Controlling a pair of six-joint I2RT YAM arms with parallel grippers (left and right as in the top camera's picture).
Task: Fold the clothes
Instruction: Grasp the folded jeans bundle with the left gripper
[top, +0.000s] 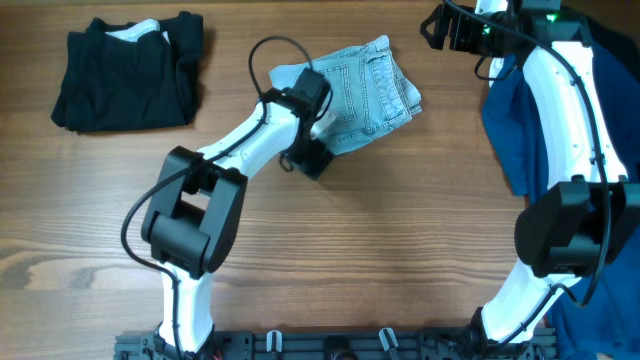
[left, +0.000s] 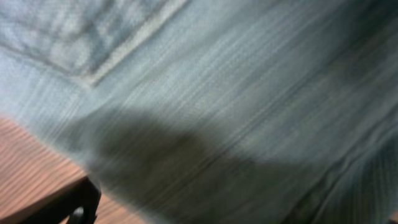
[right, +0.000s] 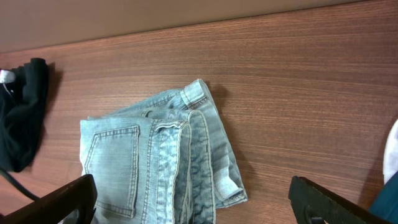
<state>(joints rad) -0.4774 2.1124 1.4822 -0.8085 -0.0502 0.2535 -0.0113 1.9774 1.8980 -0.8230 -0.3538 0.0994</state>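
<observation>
My left gripper moves to the right in the overhead view and closes there next, since the shorts' layers lie stacked along the shorts' edge facing the dark-blue garment.
The pale light-blue denim shorts (top: 365, 85) lie folded into a bundle at the back middle of the table, a back pocket facing up. They also show in the right wrist view (right: 155, 162). My left gripper (top: 322, 128) is down at the shorts' left edge. In the left wrist view blurred denim (left: 236, 93) fills the frame and lies across the jaws (left: 199, 211). Only the left finger shows, set wide, so the gripper looks open. My right gripper (top: 435, 28) is open and empty, raised at the back right, apart from the shorts (right: 193, 205).
A folded black garment (top: 125, 70) lies at the back left and also shows in the right wrist view (right: 22, 118). A large dark-blue garment (top: 525, 130) lies under the right arm at the right edge. Bare wooden table (top: 400, 230) fills the front.
</observation>
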